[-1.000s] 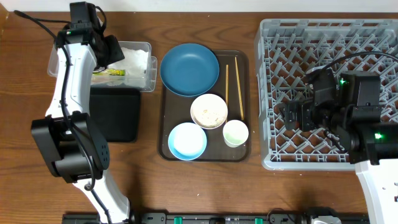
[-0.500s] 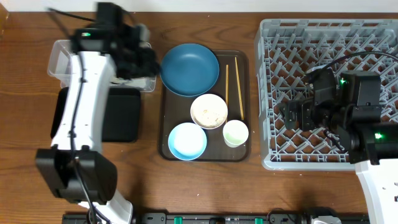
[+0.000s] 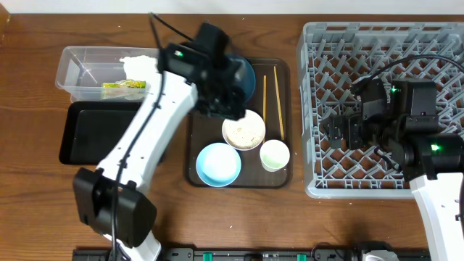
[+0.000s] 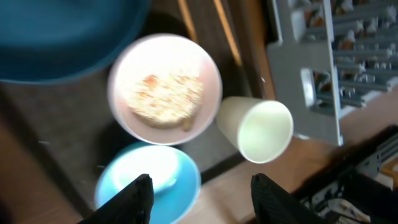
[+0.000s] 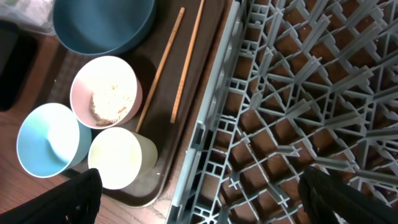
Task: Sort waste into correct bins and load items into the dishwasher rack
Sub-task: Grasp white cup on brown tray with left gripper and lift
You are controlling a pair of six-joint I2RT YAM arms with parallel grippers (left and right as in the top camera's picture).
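The white cup is apart from the light blue bowl (image 3: 218, 164) by a gap, so my left gripper will move down and back onto the edge of the white cup's rim that faces that bowl (image 3: 262, 154).
My left gripper (image 3: 229, 109) is open and empty above the cream bowl (image 3: 243, 130), which holds rice-like scraps (image 4: 165, 98). The dark blue plate (image 3: 247, 72) is partly hidden under the left arm. The light blue bowl (image 3: 218, 164), white cup (image 3: 275, 154) and two chopsticks (image 3: 265, 94) lie on the brown serving tray. Tissue (image 3: 141, 65) and the yellow-green wrapper (image 3: 123, 85) lie in the clear tub (image 3: 80, 69). The black tray (image 3: 101, 134) sits below it. My right gripper (image 3: 341, 130) is open and empty over the grey rack (image 3: 406, 51), at its left side.
The brown serving tray (image 3: 239, 183) sits between the bins and the rack. The left wrist view shows the cup (image 4: 255, 127), light blue bowl (image 4: 149, 180) and rack corner (image 4: 311, 68). The right wrist view shows the rack's left wall (image 5: 214, 124) beside the tray.
My left arm has swung right from over the clear tub to above the cream bowl on the serving tray. The tub's contents and the black tray now show. The right arm has moved slightly towards the back.
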